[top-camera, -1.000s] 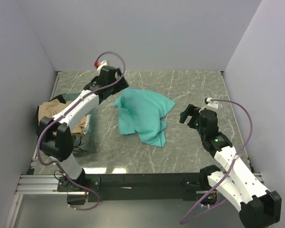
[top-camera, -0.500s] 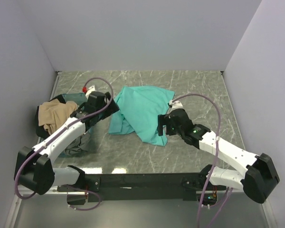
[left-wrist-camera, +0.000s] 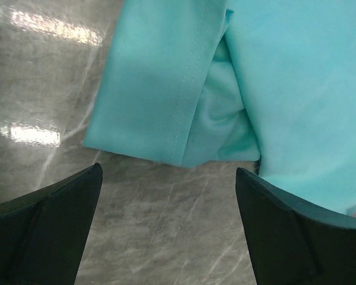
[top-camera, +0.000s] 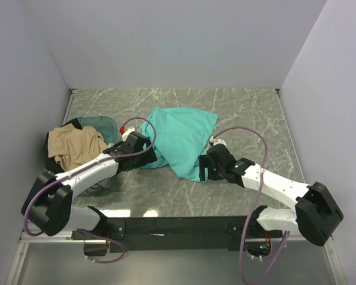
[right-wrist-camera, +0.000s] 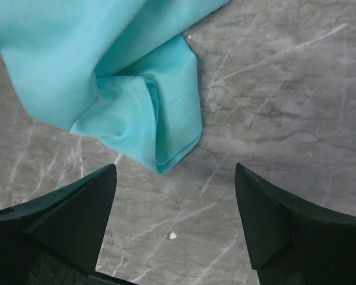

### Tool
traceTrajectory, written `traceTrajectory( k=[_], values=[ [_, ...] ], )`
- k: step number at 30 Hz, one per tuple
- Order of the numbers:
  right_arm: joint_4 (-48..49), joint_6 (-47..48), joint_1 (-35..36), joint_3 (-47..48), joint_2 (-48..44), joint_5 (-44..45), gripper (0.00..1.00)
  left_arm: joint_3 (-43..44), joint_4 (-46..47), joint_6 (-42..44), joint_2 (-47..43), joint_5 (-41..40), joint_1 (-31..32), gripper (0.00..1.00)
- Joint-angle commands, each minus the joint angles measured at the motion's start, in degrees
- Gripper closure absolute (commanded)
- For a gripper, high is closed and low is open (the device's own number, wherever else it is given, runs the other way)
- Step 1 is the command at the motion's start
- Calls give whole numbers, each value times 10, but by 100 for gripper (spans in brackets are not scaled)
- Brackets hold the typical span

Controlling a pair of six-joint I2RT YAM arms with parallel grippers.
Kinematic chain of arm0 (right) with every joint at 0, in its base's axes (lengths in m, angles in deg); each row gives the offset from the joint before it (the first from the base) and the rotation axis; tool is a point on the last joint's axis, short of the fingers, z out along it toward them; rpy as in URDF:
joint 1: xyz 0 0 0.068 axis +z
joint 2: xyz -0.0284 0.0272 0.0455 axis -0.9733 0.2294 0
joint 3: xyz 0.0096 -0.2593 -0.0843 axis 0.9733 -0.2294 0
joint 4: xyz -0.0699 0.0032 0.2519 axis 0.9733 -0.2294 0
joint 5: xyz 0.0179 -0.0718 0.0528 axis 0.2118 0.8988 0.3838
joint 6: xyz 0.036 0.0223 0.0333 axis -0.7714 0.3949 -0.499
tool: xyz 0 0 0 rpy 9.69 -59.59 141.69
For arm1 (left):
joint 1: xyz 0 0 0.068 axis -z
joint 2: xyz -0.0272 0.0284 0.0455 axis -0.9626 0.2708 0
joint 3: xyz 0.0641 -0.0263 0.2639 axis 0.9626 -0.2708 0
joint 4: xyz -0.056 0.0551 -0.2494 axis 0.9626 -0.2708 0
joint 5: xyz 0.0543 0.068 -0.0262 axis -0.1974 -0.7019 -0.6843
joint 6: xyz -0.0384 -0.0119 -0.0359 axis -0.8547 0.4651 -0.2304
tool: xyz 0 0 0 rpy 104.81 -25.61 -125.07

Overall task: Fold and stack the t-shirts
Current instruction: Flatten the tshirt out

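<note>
My left gripper is open just above the teal t-shirt's near hem, which lies across the gap between its fingers. Next, it will lower its fingers on both sides of the stitched edge and close.
The teal t-shirt lies rumpled on the marble table, mid-field. My left gripper is open and empty, low at the shirt's near-left hem; in the left wrist view the stitched hem lies just ahead of the fingers. My right gripper is open and empty at the shirt's near-right corner; the right wrist view shows that folded corner just ahead of the fingers. A tan t-shirt lies heaped on darker shirts at the left.
A translucent bluish tub stands at the left beside the tan heap. Grey walls close in the table on three sides. A small white speck lies on the marble between my right fingers.
Both arms swung in toward the teal shirt and dropped low. The left one moved away from the shirt's far-left edge and came to its near-left hem. The shirt spread flatter.
</note>
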Motion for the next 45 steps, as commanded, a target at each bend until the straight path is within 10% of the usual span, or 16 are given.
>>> traceTrajectory(
  k=[1,10,17,20,25,30,45],
  values=[
    [24,-6,4,6,25,-11,15,9,32,20,23,14,11,1],
    [72,-16,4,3,76,-58,29,35,-1,33,106,-19,16,19],
    [87,-15,4,6,114,-74,39,45,-4,14,134,-42,16,59],
    [90,-12,4,10,121,-74,64,60,-15,8,156,-55,16,74],
    [89,-12,4,8,128,-82,73,86,-31,-2,182,-96,16,99],
    [87,-12,4,6,94,-61,100,71,-7,-1,163,-99,16,99],
    [86,7,4,72,-97,21,100,72,38,41,-13,-116,16,99]
  ],
)
